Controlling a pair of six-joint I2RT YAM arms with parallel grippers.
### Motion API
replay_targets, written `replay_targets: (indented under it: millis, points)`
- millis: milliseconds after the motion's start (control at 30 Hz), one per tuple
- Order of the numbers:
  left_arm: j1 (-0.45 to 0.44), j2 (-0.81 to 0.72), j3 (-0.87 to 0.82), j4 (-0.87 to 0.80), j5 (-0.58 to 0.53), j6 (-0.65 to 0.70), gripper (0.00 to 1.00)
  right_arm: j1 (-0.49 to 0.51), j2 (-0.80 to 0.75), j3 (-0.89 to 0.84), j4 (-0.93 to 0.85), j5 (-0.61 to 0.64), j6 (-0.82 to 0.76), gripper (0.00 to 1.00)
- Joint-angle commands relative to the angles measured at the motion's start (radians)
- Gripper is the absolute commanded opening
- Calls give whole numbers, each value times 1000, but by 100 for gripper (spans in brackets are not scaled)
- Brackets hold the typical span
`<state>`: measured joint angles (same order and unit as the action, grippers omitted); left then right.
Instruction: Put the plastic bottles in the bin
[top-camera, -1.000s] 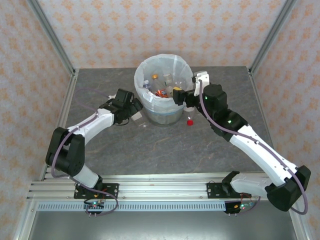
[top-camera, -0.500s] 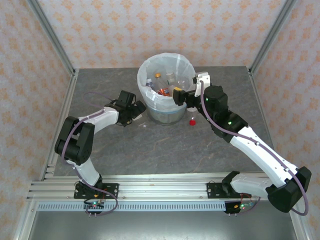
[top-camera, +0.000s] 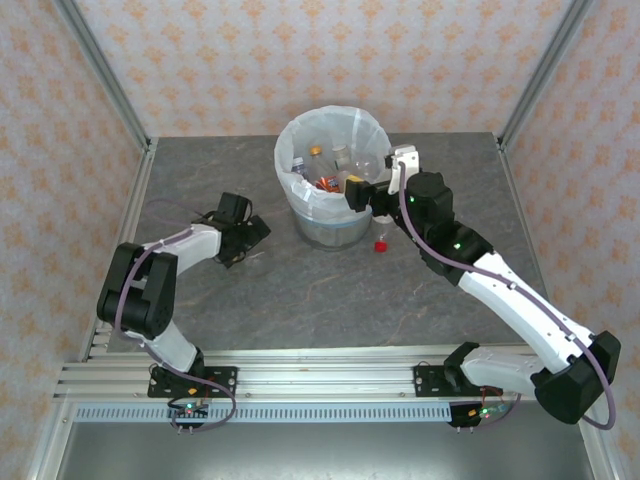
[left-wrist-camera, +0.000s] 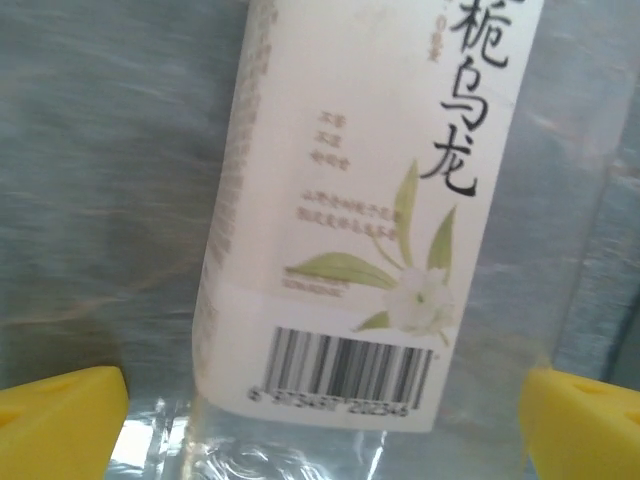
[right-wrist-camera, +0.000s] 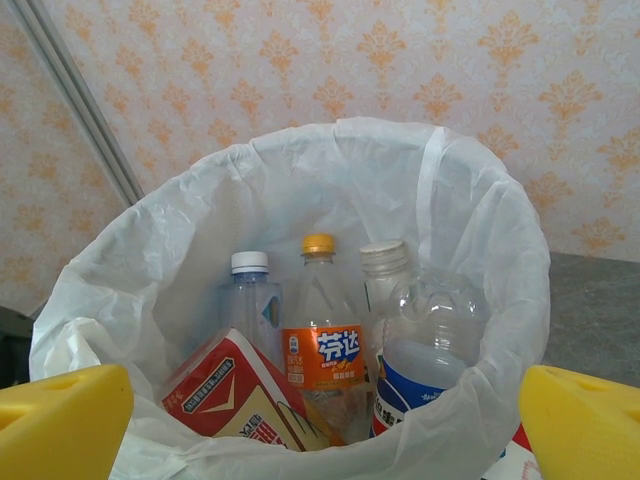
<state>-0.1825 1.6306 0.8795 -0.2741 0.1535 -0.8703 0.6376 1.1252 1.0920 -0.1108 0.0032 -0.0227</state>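
My left gripper should turn so its yellow fingers square up across the clear bottle near its base, then close, since the bottle lies at an angle between them.
The bin (top-camera: 329, 226), a grey bucket lined with a white bag (right-wrist-camera: 470, 210), stands at the back middle of the table. Several plastic bottles stand inside: an orange-labelled one with a yellow cap (right-wrist-camera: 322, 345), a white-capped clear one (right-wrist-camera: 249, 300) and a blue-labelled one (right-wrist-camera: 425, 365), along with a tilted red carton (right-wrist-camera: 232, 398). My right gripper (top-camera: 364, 194) (right-wrist-camera: 325, 425) hangs open at the bin's right rim with nothing in it. My left gripper (top-camera: 246, 236) (left-wrist-camera: 320, 425) is low over the table left of the bin, open, its yellow fingertips (left-wrist-camera: 60, 418) either side of a clear bottle with a white label (left-wrist-camera: 360, 230).
A small red cap-like piece (top-camera: 380, 244) lies on the table just right of the bin. Metal frame posts (top-camera: 100, 70) and patterned walls enclose the table at the back and sides. Bare grey tabletop (top-camera: 330, 300) lies in front of the bin.
My left arm has drawn back leftward, away from the bin. The bin shifted slightly to the right. My right arm has hardly moved.
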Motion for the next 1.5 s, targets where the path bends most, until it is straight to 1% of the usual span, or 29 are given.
replay_targets:
  millis: [0, 67, 233, 400, 500, 700, 900, 1100, 1200, 1267, 1333, 1467]
  points:
    - [11, -50, -13, -58, -25, 94, 100, -6, 13, -8, 40, 14, 7, 99]
    - [13, -51, 13, -79, -17, 143, 100, -5, 19, -8, 46, 9, 8, 99]
    - [5, -26, 105, -183, -91, 208, 100, -5, 26, -9, 51, 10, 12, 99]
    - [-62, 46, 229, -294, -216, 253, 100, -6, 26, -15, 55, 15, 12, 99]
    - [-83, 94, 269, -317, -241, 244, 100, -5, 25, -18, 55, 17, 12, 99]
    - [-83, 185, 293, -302, -236, 206, 100, -6, 22, -24, 53, 18, 18, 99]
    - [-82, 224, 285, -261, -241, 226, 100, -6, 22, -26, 48, 19, 18, 99]
    - [-80, 223, 270, -207, -202, 243, 89, -6, 20, -26, 44, 20, 22, 99]
    - [-79, 217, 271, -212, -227, 242, 89, -6, 21, -26, 41, 20, 20, 99]
    - [-76, 209, 273, -219, -239, 235, 94, -5, 21, -24, 40, 21, 20, 99]
    - [-71, 180, 250, -190, -236, 228, 95, -5, 20, -24, 36, 22, 19, 99]
    - [-68, 121, 212, -151, -235, 225, 87, -5, 22, -22, 37, 23, 17, 99]
